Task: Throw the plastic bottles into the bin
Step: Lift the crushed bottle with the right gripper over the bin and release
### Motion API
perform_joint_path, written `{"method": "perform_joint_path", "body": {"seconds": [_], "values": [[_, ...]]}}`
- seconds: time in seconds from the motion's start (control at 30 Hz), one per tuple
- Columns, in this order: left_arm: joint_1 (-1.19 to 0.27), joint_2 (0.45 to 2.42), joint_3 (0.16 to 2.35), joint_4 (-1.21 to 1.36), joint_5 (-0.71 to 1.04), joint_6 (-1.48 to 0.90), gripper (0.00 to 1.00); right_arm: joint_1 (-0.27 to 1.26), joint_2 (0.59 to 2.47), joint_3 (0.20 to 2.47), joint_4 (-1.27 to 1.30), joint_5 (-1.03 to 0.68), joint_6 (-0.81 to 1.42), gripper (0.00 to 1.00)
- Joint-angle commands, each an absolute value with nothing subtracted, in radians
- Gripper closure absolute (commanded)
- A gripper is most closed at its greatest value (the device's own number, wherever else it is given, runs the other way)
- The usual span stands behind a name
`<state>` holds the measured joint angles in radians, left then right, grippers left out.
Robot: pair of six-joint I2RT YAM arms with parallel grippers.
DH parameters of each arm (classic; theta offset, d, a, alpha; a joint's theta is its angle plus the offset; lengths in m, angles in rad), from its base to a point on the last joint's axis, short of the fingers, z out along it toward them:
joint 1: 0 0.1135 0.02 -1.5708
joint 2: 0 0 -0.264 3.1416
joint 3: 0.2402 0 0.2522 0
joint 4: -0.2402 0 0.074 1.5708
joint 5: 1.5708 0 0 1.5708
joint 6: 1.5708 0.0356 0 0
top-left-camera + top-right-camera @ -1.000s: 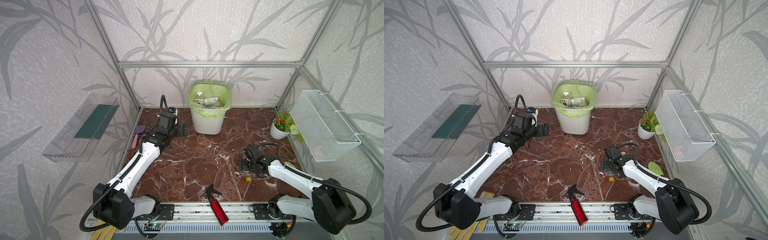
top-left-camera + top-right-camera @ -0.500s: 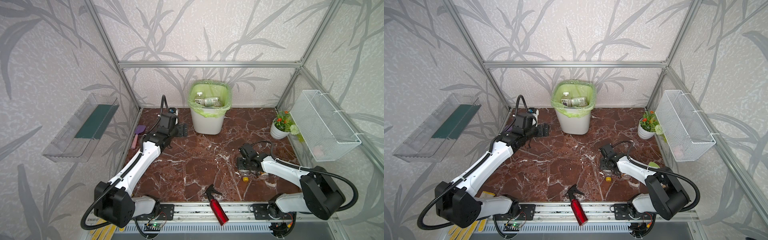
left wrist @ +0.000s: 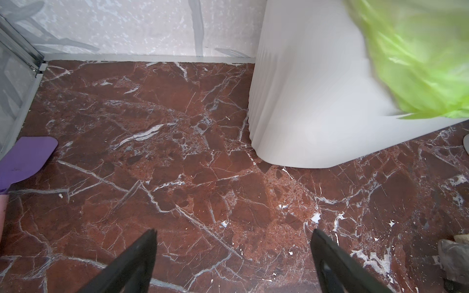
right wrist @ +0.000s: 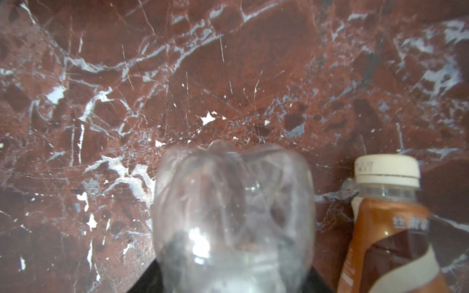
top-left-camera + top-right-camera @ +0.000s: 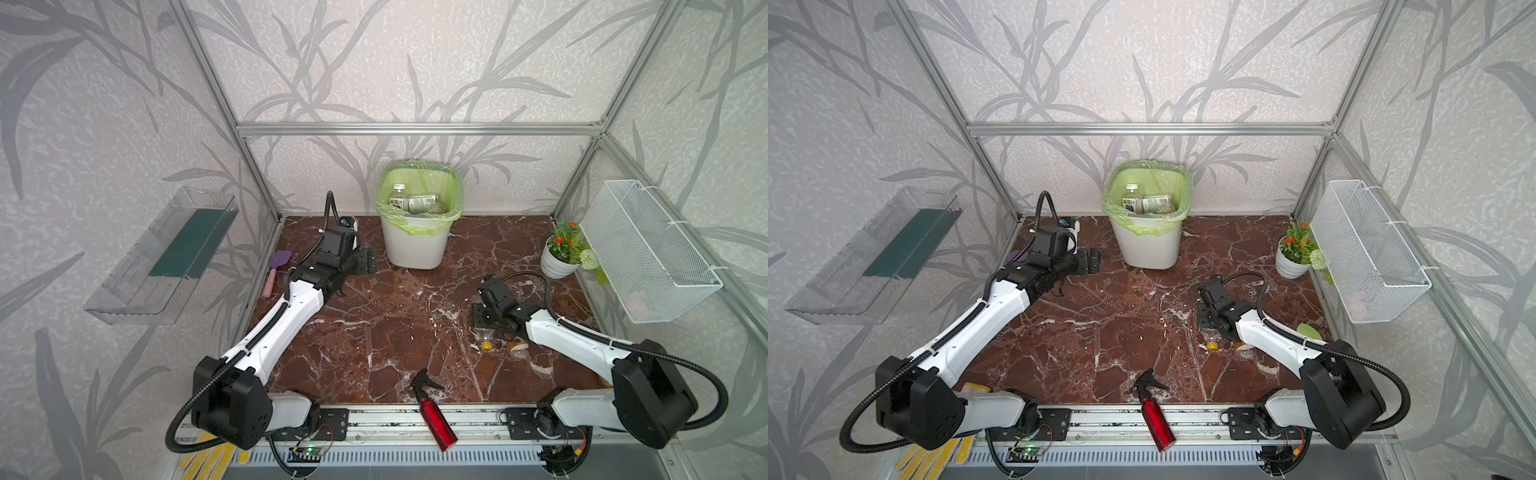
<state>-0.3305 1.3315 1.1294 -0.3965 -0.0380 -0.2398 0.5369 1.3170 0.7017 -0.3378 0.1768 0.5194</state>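
I should lift my right gripper up from the table next and swing the clear bottle up and outward to toss it toward the bin's open top (image 5: 419, 193), because the bin's rim is high.
A clear plastic bottle (image 5: 483, 336) (image 5: 1211, 336) with a yellow cap is being lifted off the marble floor at the right. My right gripper (image 5: 482, 326) (image 5: 1209, 326) (image 4: 232, 279) is shut on it, and its clear base (image 4: 233, 203) sticks out past the black fingers. A brown coffee bottle (image 4: 388, 228) (image 5: 516, 347) with a white cap lies right beside it. The bin (image 5: 415, 249) (image 5: 1148, 249) (image 3: 304, 88) stands at the back with bottles (image 5: 417, 203) inside its green liner. My left gripper (image 5: 368, 262) (image 5: 1092, 261) (image 3: 233, 233) hangs open and empty just left of the bin.
A red spray bottle (image 5: 432, 415) lies at the front edge. A flower pot (image 5: 559, 259) and a wire basket (image 5: 648, 249) stand at the right wall. A purple spatula (image 5: 274, 270) (image 3: 25, 157) lies at the left wall under a clear shelf (image 5: 166, 257).
My right gripper swung left over the clear bottle and its jaws closed around it. The left arm has stayed where it was.
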Motion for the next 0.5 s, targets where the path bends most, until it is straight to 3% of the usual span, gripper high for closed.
{"method": "perform_joint_path", "body": {"seconds": [0.0, 0.47], "values": [[-0.327, 1.338, 1.125, -0.405, -0.029, -0.247, 0.07, 0.541, 1.262, 0.728, -0.284, 0.217, 0.493, 0.52], [-0.325, 1.333, 1.113, -0.387, -0.038, -0.237, 0.08, 0.535, 0.979, 0.779, -0.032, 0.358, 0.221, 0.52]]}}
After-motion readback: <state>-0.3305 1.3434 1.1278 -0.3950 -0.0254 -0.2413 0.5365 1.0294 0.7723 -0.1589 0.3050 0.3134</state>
